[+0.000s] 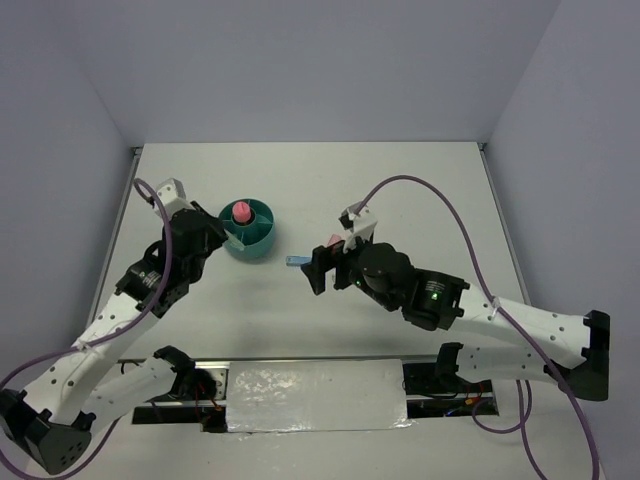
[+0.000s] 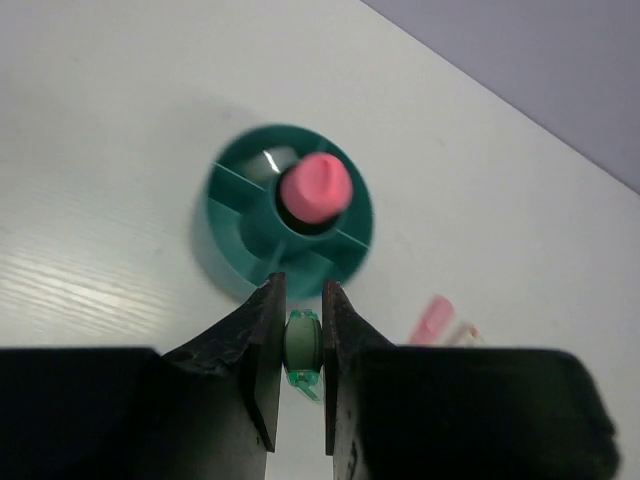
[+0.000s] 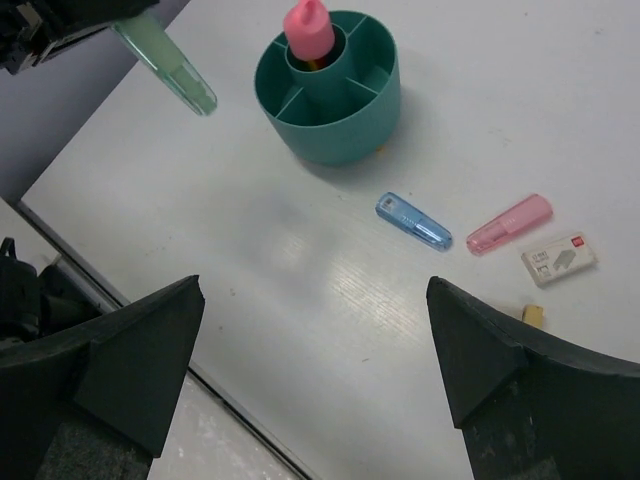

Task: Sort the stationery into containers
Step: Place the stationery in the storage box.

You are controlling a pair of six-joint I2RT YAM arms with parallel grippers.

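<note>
Next, my left gripper lowers the green piece [image 2: 302, 345] toward the organiser [image 2: 225, 240], then over the organiser's section beside the silvery thing.
My left gripper [image 2: 303, 290] is shut on a green finger-size piece [image 2: 302, 345] and holds it above the table, just short of the round teal organiser [image 2: 225, 240]. The piece also shows in the right wrist view [image 3: 165, 62]. A pink cylinder [image 2: 314, 187] stands in the organiser's central cup. My right gripper [image 3: 312, 300] is open and empty over bare table, with the organiser [image 3: 340, 125] beyond it. On the table lie a blue piece [image 3: 413, 220], a pink piece [image 3: 509, 223], a white block [image 3: 558, 259] and a small beige piece [image 3: 533, 314].
In the top view the organiser [image 1: 250, 232] sits left of centre, my left gripper [image 1: 210, 233] at its left side and my right gripper [image 1: 325, 268] to its right. The table's near edge [image 3: 230, 400] runs close below the right gripper.
</note>
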